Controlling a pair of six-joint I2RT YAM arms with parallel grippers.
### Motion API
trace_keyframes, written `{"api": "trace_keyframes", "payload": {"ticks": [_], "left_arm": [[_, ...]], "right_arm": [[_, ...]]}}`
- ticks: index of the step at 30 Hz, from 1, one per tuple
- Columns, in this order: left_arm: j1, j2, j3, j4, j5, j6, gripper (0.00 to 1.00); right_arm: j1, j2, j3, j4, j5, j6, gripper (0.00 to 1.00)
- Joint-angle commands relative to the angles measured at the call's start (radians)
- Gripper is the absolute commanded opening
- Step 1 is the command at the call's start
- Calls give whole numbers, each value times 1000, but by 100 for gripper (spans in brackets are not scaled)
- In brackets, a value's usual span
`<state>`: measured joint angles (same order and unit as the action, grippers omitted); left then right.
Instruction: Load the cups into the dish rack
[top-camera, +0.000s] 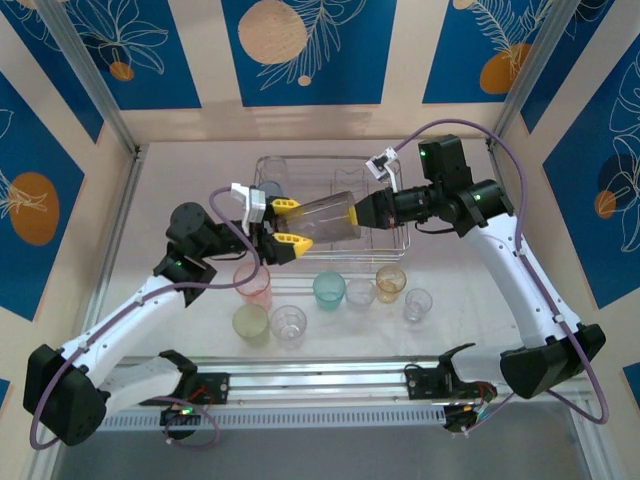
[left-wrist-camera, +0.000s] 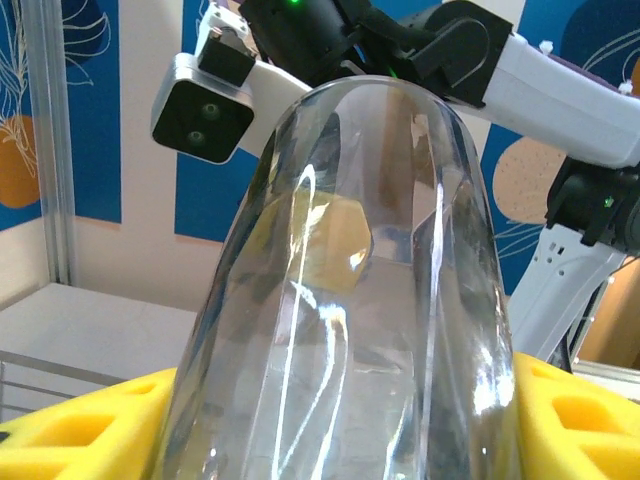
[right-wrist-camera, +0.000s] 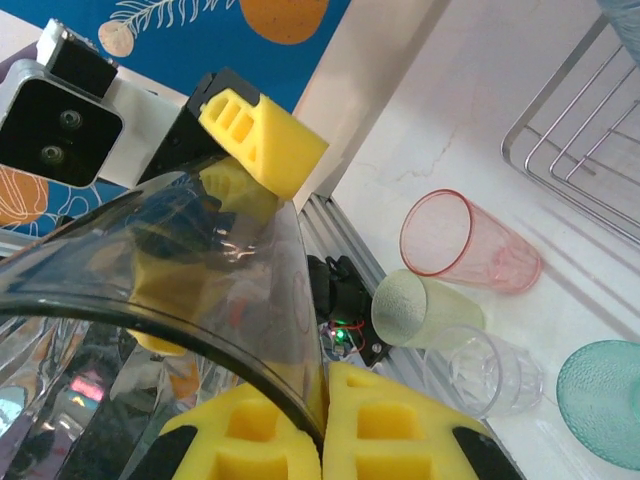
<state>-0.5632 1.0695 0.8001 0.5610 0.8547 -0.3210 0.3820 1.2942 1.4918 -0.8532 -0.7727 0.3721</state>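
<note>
Next, my left gripper turns the sideways cup to point down, then lowers it to the rack's empty bottom near the pale cup and releases it there.
A smoky grey cup hangs on its side above the front of the dish rack, held from both ends. My right gripper is shut on its rim, the wall pinched between the yellow pads. My left gripper is shut round the other end, both pads against the cup. On the table in front stand a pink cup, a yellow-green one, a teal one, an amber one and clear ones.
A pale cup stands in the rack's back left corner. The rack's wire edge is at upper right in the right wrist view, with the pink cup and yellow-green cup below it. An aluminium rail runs along the near edge.
</note>
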Motion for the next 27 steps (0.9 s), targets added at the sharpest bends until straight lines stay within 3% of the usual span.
{"api": "trace_keyframes", "payload": {"ticks": [1, 3, 6, 8, 12, 14, 17, 20, 27], "left_arm": [[-15, 13, 49, 14, -4, -14, 52], [-12, 13, 64, -28, -36, -21, 36], [-12, 5, 126, -209, -114, 9, 26], [-11, 4, 227, -490, -257, 76, 16], [-12, 116, 531, -1128, -556, 228, 5], [-11, 201, 663, -1373, -698, 270, 0], [-11, 323, 810, -1627, -889, 275, 0], [-12, 406, 869, -1729, -954, 259, 0], [-15, 590, 948, -1827, -1040, 222, 0]], "right_arm": [[23, 21, 35, 45, -25, 13, 0], [23, 27, 42, 44, -20, 18, 4], [16, 29, 58, 4, 25, 10, 48], [0, 15, 66, -55, 128, 4, 55], [-83, -52, 47, -192, 518, 37, 57], [-161, -101, -5, -197, 557, 47, 57], [-283, -170, -93, -181, 528, 50, 57], [-336, -192, -144, -181, 507, 48, 56], [-342, -205, -203, -179, 513, 42, 56]]}}
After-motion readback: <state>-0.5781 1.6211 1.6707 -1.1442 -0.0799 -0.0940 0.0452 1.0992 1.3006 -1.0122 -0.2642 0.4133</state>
